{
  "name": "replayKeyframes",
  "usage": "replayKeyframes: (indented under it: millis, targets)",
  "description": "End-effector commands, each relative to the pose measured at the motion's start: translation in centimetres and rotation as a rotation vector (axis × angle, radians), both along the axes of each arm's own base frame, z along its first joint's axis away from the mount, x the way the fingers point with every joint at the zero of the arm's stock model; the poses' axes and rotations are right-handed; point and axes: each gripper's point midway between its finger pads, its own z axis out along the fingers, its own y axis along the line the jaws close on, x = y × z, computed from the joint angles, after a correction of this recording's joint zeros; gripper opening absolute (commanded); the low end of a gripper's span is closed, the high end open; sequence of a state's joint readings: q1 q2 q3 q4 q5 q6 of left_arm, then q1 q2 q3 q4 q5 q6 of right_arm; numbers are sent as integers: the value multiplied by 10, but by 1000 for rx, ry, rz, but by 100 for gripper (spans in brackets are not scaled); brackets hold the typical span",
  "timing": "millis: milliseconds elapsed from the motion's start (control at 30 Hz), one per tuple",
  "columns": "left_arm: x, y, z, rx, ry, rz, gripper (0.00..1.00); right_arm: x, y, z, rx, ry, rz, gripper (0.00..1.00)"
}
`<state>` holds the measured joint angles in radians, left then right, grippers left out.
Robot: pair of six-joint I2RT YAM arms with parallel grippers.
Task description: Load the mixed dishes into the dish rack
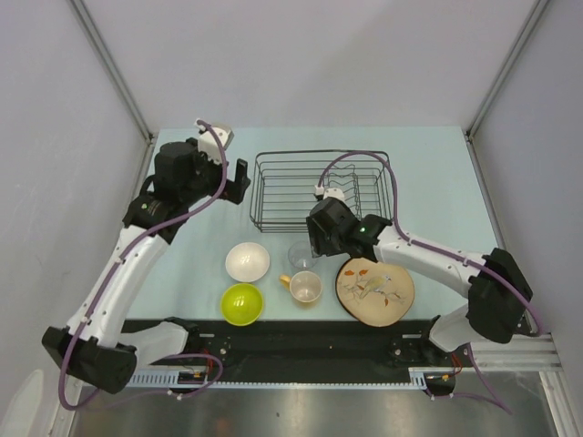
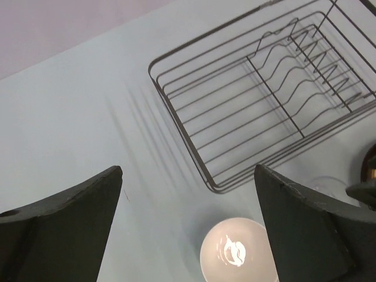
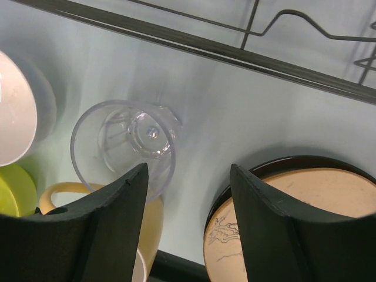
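Note:
I need to lower my right gripper next, with its fingers on both sides of the clear glass's rim [image 1: 316, 259] [image 3: 174, 158], on the side by the plates.
The black wire dish rack [image 1: 323, 187] stands empty at the back middle; it also shows in the left wrist view [image 2: 264, 88]. In front of it sit the white bowl [image 1: 247, 261], lime-green bowl [image 1: 241, 303], clear glass [image 1: 300, 254], yellow-orange mug [image 1: 304, 287] and leaf-pattern plate [image 1: 374, 289] stacked on a dark-rimmed one. My right gripper [image 3: 188, 194] is open, low between the glass [image 3: 126, 144] and the plates [image 3: 299, 217], holding nothing. My left gripper [image 2: 188, 194] is open and empty, raised left of the rack, behind the white bowl [image 2: 238, 255].
The rack's front rail [image 3: 235, 50] runs just beyond my right fingers. The mug [image 3: 147, 229] and white bowl crowd the glass. A black strip [image 1: 301, 332] edges the table's near side. Grey walls enclose the table.

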<state>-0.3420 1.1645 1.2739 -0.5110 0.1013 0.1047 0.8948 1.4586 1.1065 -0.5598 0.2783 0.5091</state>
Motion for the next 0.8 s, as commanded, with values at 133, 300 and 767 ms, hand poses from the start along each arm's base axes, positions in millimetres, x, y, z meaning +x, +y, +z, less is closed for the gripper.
replayKeyframes:
  millis: [133,300,767]
  targets:
    - [-33,8,-40,30,128,-10,100,18,26,-5,88,-1,-1,62]
    - [-34,9,-37,26,125,-5,100,16,25,-26,47,47,3,59]
    - [-44,15,-20,48,94,-14,100,17,27,-42,52,102,19,8]
